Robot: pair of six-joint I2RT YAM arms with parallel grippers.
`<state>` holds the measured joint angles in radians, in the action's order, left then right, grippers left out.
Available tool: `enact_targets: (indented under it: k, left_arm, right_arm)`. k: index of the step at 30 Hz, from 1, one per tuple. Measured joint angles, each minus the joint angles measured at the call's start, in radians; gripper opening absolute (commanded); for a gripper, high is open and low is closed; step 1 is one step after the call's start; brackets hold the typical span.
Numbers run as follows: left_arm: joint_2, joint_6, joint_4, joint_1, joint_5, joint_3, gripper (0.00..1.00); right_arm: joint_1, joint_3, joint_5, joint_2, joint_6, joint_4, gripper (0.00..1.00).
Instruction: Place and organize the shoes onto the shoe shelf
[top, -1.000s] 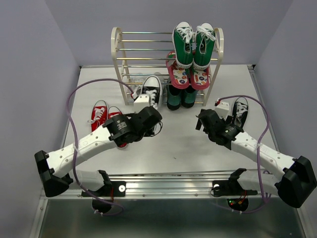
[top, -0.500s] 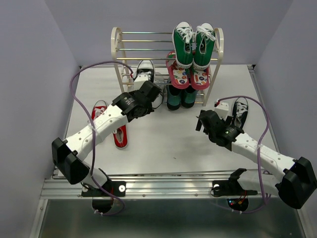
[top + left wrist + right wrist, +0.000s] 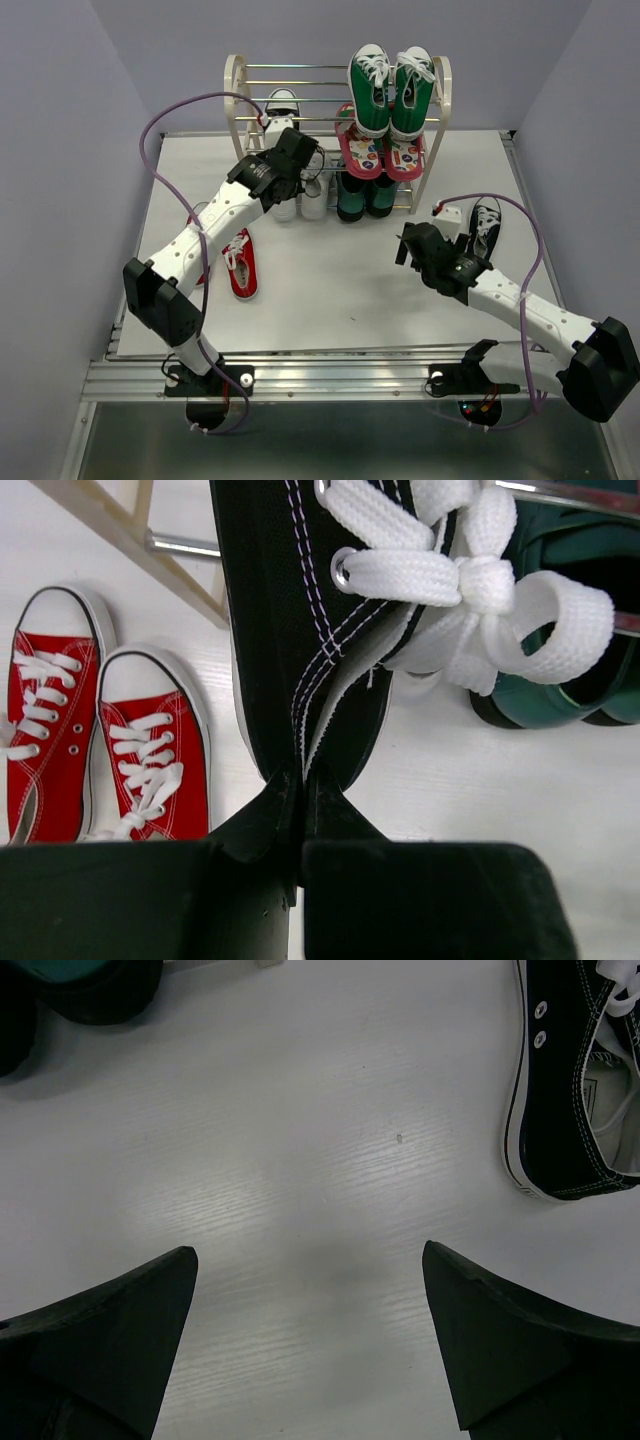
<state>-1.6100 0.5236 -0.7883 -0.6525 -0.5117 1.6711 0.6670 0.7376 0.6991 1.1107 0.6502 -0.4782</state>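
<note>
The sneaker should next go outward and left in the top view with my left gripper, for release on the bare end of the flip-flops' shelf level [image 3: 257, 134], which has room.
My left gripper [image 3: 291, 146] is shut on the heel of a black sneaker with a white toe cap [image 3: 282, 104], and holds it over the left half of the shoe shelf [image 3: 236, 100] at an upper tier. The left wrist view shows the fingers pinching the sneaker [image 3: 290, 610] at its heel edge, with the gripper [image 3: 300, 780] closed. The red pair [image 3: 150, 750] lies on the table below; one red shoe [image 3: 240, 264] shows beside my arm. A white pair [image 3: 300, 203] sits at the shelf's lower left. My right gripper [image 3: 310, 1260] is open and empty, left of the second black sneaker [image 3: 570, 1090], which also shows from above [image 3: 486, 222].
Green high-tops [image 3: 390, 88] stand on the shelf's top right, pink patterned flip-flops [image 3: 380, 152] on the tier below, dark green shoes [image 3: 362, 196] at the bottom right. Purple cables loop over both arms. Grey walls close in on three sides.
My left arm has carried the black sneaker up and back, from in front of the shelf to the upper left tier, uncovering the white pair. The right arm has not moved.
</note>
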Motion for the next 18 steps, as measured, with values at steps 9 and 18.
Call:
enact_targets:
  k: [9,18]
  left_arm:
    - [-0.069,-0.064,-0.032,0.039,0.003,0.106,0.00]
    - [-0.138,-0.108,-0.031,0.106,0.011,0.190,0.00]
  right_arm:
    - [0.000,-0.001,0.000,-0.017,-0.003,0.001,1.00]
    - [-0.010,-0.002,0.000,-0.018,-0.008,0.015,1.00]
